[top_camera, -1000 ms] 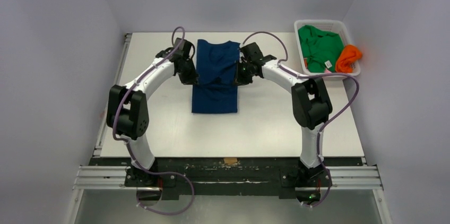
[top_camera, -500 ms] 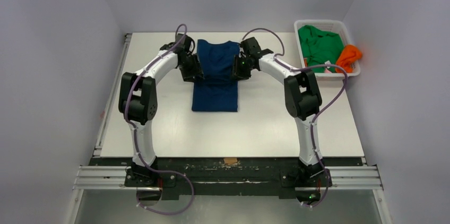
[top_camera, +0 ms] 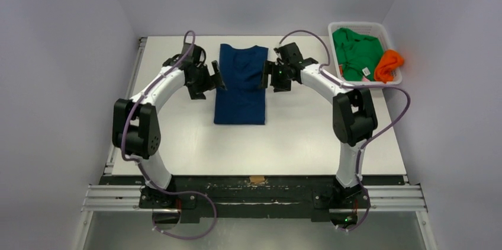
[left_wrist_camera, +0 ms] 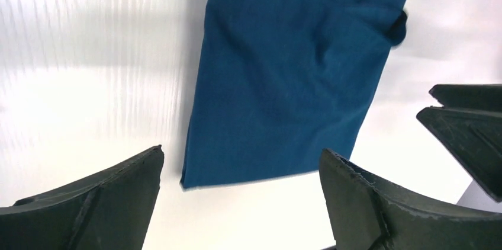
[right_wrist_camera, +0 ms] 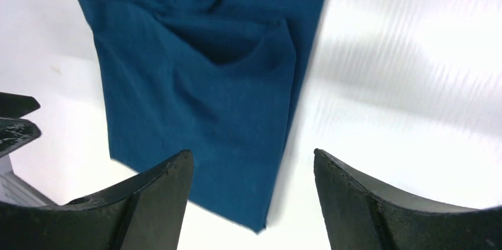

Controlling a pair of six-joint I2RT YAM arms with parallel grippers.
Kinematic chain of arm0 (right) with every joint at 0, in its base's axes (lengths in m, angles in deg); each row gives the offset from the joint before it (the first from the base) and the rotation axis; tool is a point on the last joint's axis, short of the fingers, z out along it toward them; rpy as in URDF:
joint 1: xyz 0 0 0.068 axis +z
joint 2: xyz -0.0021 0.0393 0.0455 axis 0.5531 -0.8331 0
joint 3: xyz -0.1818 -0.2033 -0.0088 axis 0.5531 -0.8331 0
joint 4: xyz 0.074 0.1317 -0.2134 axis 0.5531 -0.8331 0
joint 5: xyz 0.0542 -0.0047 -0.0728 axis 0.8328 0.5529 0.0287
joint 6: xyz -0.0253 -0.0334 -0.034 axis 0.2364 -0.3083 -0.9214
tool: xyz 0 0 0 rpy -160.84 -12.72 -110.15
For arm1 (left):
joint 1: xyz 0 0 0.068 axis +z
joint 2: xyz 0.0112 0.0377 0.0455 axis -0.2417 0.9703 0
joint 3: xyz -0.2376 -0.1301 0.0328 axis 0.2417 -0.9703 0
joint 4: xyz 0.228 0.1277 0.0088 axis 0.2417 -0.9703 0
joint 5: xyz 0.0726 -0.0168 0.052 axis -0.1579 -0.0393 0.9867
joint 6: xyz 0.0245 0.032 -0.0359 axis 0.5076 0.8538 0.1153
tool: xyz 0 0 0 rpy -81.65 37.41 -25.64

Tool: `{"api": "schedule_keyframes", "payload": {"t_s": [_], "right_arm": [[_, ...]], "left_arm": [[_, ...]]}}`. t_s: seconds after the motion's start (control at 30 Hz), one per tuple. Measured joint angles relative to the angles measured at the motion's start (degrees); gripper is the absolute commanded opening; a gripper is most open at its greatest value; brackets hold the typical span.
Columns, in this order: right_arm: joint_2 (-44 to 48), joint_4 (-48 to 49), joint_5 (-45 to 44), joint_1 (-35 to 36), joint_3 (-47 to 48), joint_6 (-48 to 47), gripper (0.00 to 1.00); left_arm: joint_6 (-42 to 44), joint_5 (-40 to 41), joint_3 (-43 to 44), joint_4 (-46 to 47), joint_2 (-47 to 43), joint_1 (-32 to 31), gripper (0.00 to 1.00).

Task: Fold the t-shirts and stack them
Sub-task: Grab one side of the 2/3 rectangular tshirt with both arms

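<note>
My left gripper is above the middle of the blue shirt's left edge, and the shirt's near left corner is nearer my base. My left gripper will move back and down to that corner next.
The dark blue t-shirt lies on the white table, folded into a long narrow strip with its collar at the far end. My left gripper hovers open beside the shirt's left edge and holds nothing. My right gripper hovers open at the right edge, also with nothing in it. In the left wrist view the blue shirt lies beyond the spread jaws of the left gripper. In the right wrist view the blue shirt shows a creased fold ahead of the right gripper. A green t-shirt and an orange t-shirt sit bunched in the basket.
The white lattice basket stands at the table's far right corner. A rail runs along the table's left side. A small tan tag sits at the near edge between the arm bases.
Both grippers have opened and let go of the blue shirt. They have drawn outward from over the cloth to its two side edges. The shirt now lies flat.
</note>
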Motion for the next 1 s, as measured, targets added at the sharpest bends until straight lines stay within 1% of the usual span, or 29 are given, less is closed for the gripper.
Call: {"api": "schedule_keyframes", "payload": {"t_s": [0.07,0.2,0.33,0.43,0.5,0.6,0.77,0.83,0.87,0.9,0.97,1.0], "right_arm": [[3.74,0.96,0.52,0.04,-5.27,-0.24,0.71],[9.68,1.33,1.7,1.03,-16.2,-0.28,0.67],[11.41,2.21,2.69,3.67,-23.02,0.04,0.62],[10.75,3.3,4.0,5.38,-24.92,0.59,0.59],[9.92,4.2,4.94,6.27,-25.03,0.87,0.56],[9.22,5.88,5.38,6.95,-25.03,1.2,0.52],[8.46,7.3,5.55,7.23,-25.14,1.25,0.34],[8.13,7.76,6.21,7.21,-25.18,1.22,0.25],[8.04,8.0,6.23,7.21,-25.31,1.22,0.19],[7.91,8.13,6.34,7.21,-25.49,1.18,0.14],[7.61,8.41,6.58,7.23,-25.75,1.16,0.0],[7.58,8.7,6.64,7.21,-25.92,1.07,0.0]], "left_arm": [[-0.07,-0.72,-5.68,0.94,-4.85,0.0,0.97],[-1.09,-2.58,-17.64,3.21,-12.0,0.0,0.82],[-2.8,-4.94,-27.15,5.88,-13.86,-0.13,0.68],[-4.0,-5.73,-30.42,6.95,-13.57,-0.31,0.59],[-4.35,-5.84,-30.77,8.26,-13.27,-0.61,0.5],[-5.16,-5.92,-30.77,11.08,-11.98,-1.05,0.42],[-5.84,-7.13,-30.77,13.51,-8.68,-1.31,0.22],[-5.95,-7.26,-30.77,14.19,-8.35,-1.46,0.09],[-5.97,-7.3,-30.77,14.51,-8.07,-1.57,0.0],[-6.14,-7.43,-30.77,14.75,-7.76,-1.64,0.0],[-6.19,-7.65,-30.77,15.26,-7.28,-1.77,0.0],[-6.19,-7.8,-30.77,15.47,-7.17,-1.79,0.0]]}}
